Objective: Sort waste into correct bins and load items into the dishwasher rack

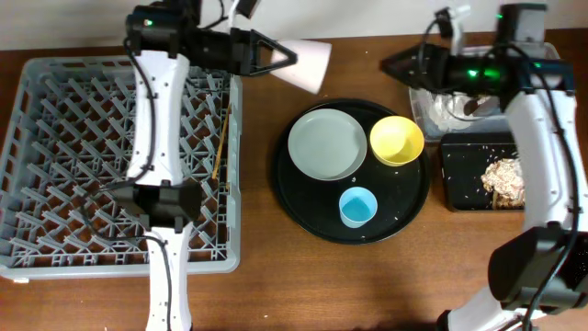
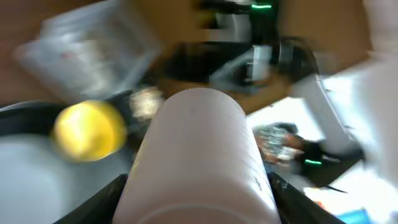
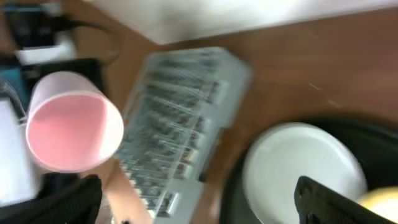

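Observation:
The pink cup (image 1: 308, 62) is still outside the rack, so my left gripper will turn downward, swing over the rack and go down beside the wooden chopsticks next.
My left gripper (image 1: 280, 57) is shut on the pink cup (image 1: 308, 62) and holds it on its side in the air, just past the back right corner of the grey dishwasher rack (image 1: 28, 69). In the left wrist view the cup (image 2: 199, 155) fills the space between the jaws (image 2: 199, 202). The grey-green plate (image 1: 326, 144), yellow bowl (image 1: 397, 140) and blue cup (image 1: 357, 207) sit on the round black tray (image 1: 303, 216). My right gripper (image 1: 395, 66) is open and empty, beside the clear tub (image 1: 432, 115). Its view shows the pink cup (image 3: 71, 121), rack (image 3: 180, 118) and plate (image 3: 305, 168).
The shallow black tray (image 1: 459, 175) at the right holds tan food scraps (image 1: 503, 176). Something white lies in the clear tub. Wooden chopsticks (image 1: 220, 142) lie in the rack near its right side. Both wrist views are blurred.

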Tool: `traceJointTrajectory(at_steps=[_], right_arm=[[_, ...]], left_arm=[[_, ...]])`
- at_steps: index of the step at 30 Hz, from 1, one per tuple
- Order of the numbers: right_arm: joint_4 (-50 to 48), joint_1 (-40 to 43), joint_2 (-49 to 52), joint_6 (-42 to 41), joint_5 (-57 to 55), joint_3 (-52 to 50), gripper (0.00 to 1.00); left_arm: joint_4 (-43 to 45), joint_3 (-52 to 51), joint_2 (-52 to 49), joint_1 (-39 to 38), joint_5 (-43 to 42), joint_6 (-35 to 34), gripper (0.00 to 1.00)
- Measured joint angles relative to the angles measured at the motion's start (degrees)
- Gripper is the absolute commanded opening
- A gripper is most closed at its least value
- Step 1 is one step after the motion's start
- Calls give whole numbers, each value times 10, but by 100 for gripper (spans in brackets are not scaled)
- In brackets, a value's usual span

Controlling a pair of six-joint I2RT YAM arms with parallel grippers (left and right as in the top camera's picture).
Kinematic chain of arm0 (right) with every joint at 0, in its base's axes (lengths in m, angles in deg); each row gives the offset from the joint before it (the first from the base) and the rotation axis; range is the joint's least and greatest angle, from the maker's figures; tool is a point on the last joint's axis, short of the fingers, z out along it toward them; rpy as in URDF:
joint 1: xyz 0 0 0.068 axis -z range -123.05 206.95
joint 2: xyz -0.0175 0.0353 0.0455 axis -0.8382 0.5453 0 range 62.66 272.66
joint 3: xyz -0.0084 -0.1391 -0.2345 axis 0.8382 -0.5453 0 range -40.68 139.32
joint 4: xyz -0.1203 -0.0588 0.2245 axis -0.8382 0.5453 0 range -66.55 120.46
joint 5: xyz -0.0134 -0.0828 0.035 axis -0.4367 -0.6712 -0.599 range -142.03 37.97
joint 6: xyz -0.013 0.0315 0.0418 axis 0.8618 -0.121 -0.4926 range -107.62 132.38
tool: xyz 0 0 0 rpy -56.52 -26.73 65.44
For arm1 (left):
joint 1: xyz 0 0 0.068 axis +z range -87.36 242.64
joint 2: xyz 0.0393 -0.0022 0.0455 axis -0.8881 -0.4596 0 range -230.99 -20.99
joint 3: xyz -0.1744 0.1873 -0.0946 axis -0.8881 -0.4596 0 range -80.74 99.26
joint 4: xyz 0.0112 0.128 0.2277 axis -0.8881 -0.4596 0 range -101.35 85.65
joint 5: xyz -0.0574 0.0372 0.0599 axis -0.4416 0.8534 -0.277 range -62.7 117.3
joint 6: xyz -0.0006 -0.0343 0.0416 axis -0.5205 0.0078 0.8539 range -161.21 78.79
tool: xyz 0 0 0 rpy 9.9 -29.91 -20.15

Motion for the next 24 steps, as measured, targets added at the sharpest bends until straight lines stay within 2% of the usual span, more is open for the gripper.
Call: traceJointTrajectory(at_steps=[4, 9, 12, 17, 22, 24], right_arm=[[61, 2, 0, 12, -99, 0, 99], [84, -27, 0, 14, -197, 0, 99], [89, -49, 0, 15, -244, 0, 99], [94, -69, 0, 15, -289, 0, 99], [106, -70, 0, 16, -305, 0, 99], [110, -70, 0, 16, -307, 0, 99]], left_arm=[[-19, 0, 25, 19, 258, -39, 33], [-27, 0, 83, 16, 564, -97, 34], [-26, -1, 96, 16, 698, -115, 34], [21, -84, 96, 16, 823, -120, 34], [132, -210, 95, 16, 853, -122, 34], [152, -247, 94, 16, 856, -122, 34]])
